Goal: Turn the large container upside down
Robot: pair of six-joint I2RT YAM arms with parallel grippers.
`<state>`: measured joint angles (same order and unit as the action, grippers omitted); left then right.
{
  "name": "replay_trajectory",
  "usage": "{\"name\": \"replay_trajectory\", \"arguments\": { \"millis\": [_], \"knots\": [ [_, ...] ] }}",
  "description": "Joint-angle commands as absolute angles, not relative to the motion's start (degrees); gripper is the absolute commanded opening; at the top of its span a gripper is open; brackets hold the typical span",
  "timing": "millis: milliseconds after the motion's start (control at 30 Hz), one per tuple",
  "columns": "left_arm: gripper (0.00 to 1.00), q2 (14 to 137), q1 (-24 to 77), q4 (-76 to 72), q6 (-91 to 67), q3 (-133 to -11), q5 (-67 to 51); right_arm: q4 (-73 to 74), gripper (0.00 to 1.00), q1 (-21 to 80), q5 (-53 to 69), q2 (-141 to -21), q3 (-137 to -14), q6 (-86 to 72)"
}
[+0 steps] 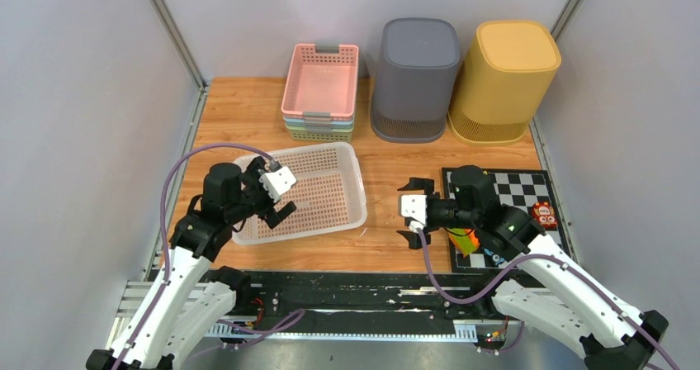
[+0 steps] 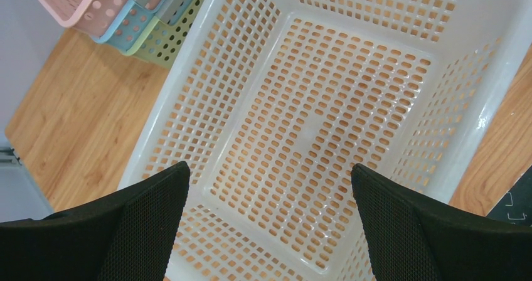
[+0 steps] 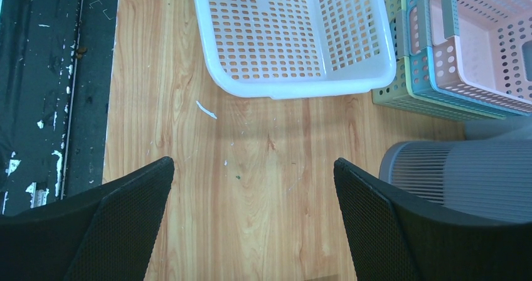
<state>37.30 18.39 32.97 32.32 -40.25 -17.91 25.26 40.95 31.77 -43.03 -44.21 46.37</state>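
My right gripper goes down and to the left in the top view next, tilting to straddle the basket's facing rim (image 1: 361, 188) (image 3: 307, 91).
The large container is a white perforated basket (image 1: 334, 192) standing open side up on the wooden table, left of centre. My left gripper (image 1: 276, 192) is open and empty, hovering over the basket's left part. In the left wrist view the basket's wall (image 2: 207, 86) and floor fill the frame between the spread fingers of the left gripper (image 2: 270, 169). My right gripper (image 1: 410, 211) is open and empty, above bare wood a little to the right of the basket. In the right wrist view the basket's rim (image 3: 295, 90) lies ahead of the right gripper (image 3: 254, 162).
A stack of small baskets with a pink one on top (image 1: 320, 89) stands behind the white basket. A grey bin (image 1: 415, 77) and a yellow bin (image 1: 502, 81) stand upside down at the back. A chessboard mat (image 1: 516, 192) with small items lies at the right.
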Motion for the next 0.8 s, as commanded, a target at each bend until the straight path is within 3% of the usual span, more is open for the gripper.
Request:
{"name": "replay_trajectory", "arguments": {
  "millis": [0, 433, 767],
  "knots": [
    [1.0, 37.0, 17.8, 31.4, 31.1, -40.6, -18.3, 24.9, 1.0, 41.8, 31.4, -42.9, -43.3, 47.4],
    [1.0, 38.1, 17.8, 31.8, 29.8, -42.5, -18.7, 24.5, 0.98, 41.8, 30.8, -48.4, -43.8, 48.0],
    [1.0, 38.4, 17.8, 31.6, 29.5, -41.8, -17.6, 19.3, 0.98, 41.8, 28.8, -44.8, -40.5, 47.7]
  ]
}}
